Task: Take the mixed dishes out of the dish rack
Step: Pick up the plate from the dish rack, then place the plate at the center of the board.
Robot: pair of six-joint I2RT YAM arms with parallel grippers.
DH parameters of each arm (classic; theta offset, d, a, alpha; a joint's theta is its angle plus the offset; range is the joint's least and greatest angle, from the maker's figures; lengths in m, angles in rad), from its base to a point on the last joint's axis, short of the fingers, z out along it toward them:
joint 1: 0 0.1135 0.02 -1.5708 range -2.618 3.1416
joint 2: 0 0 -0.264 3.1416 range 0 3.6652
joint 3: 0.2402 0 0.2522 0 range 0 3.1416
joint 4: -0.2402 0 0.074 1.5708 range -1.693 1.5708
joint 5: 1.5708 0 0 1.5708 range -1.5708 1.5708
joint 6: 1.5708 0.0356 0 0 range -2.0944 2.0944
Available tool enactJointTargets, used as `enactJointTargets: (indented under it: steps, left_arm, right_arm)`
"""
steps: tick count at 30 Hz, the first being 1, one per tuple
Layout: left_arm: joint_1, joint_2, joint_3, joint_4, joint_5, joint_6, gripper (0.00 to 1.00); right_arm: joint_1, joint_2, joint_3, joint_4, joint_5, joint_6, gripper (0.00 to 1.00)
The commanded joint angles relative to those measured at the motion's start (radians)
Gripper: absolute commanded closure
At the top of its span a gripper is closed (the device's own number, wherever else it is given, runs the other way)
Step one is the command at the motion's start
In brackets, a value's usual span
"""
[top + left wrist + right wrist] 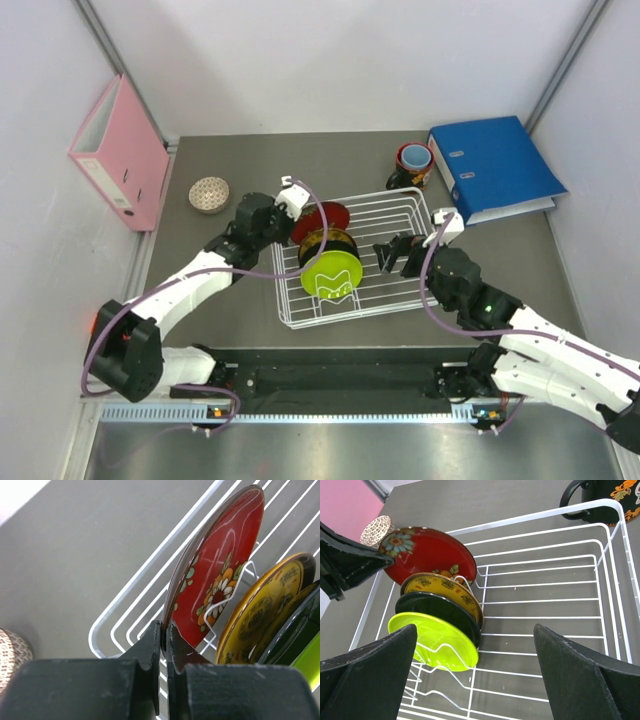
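My left gripper holds the red plate [332, 214] and will next lift it off the wires, move outward, lower it and release it. The bare tabletop beyond the rack lies outward of the gripper.
The white wire dish rack [392, 212] stands mid-table. At its left end a red flower-patterned plate [332, 214], a yellow-and-black plate [330, 243] and a lime-green plate [333, 276] stand on edge in the dividers. My left gripper [290, 226] is shut on the red plate's rim [172, 610], which sits pinched between its fingertips [156, 635]. My right gripper [397, 256] is open and empty above the rack's middle, right of the lime-green plate [432, 640]. The dark mug [413, 165] and the beige net-patterned bowl [209, 194] stand on the table outside the rack.
A pink binder [118, 152] leans at the far left wall. A blue binder [495, 165] lies at the far right, next to the mug. The rack's right half [545, 580] holds no dishes. A black surface [440, 611] shows between the yellow plate and the lime-green plate.
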Motion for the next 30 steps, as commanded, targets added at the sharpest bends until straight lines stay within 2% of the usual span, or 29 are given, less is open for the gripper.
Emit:
enactJointTargets:
  steps: [1,9,14,17,20,23,25,26,28,29,30]
  left_arm:
    - [0.001,-0.077,0.115,0.084,0.026,-0.013,1.0]
    - [0.001,-0.102,0.281,0.051,0.003,-0.017,1.0]
    - [0.001,-0.103,0.319,0.037,-0.02,-0.019,1.0]
    - [0.002,-0.096,0.332,0.068,-0.136,-0.054,1.0]
    - [0.012,-0.044,0.41,0.024,-0.26,-0.121,1.0]
    - [0.085,0.04,0.541,-0.063,-0.284,-0.293,1.0]
    - [0.181,0.085,0.647,-0.151,-0.253,-0.489,1.0]
    - [0.218,0.138,0.683,-0.175,-0.191,-0.628,1.0]
    - [0.319,0.238,0.79,-0.258,-0.126,-0.767,1.0]
    - [0.35,0.274,0.837,-0.275,-0.016,-0.893,1.0]
    - [0.381,0.306,0.85,-0.271,0.036,-0.961,1.0]
  right_arm:
    - [0.008,-0.005,0.017,0.046,-0.005,0.014,0.0]
    - [0.01,-0.028,0.029,0.032,-0.002,0.011,0.0]
    - [0.008,-0.037,0.026,0.031,0.001,0.009,0.0]
    - [0.008,-0.043,0.026,0.026,0.001,0.011,0.0]
    - [0.008,-0.055,0.026,0.026,0.004,0.011,0.0]
    - [0.008,-0.07,0.026,0.026,0.007,0.012,0.0]
    - [0.008,-0.081,0.028,0.026,0.008,0.015,0.0]
    - [0.008,-0.086,0.028,0.002,0.013,0.015,0.0]
    - [0.008,-0.1,0.029,-0.008,0.016,0.017,0.0]
    - [0.008,-0.103,0.031,-0.015,0.018,0.017,0.0]
    - [0.008,-0.107,0.032,-0.018,0.018,0.018,0.0]
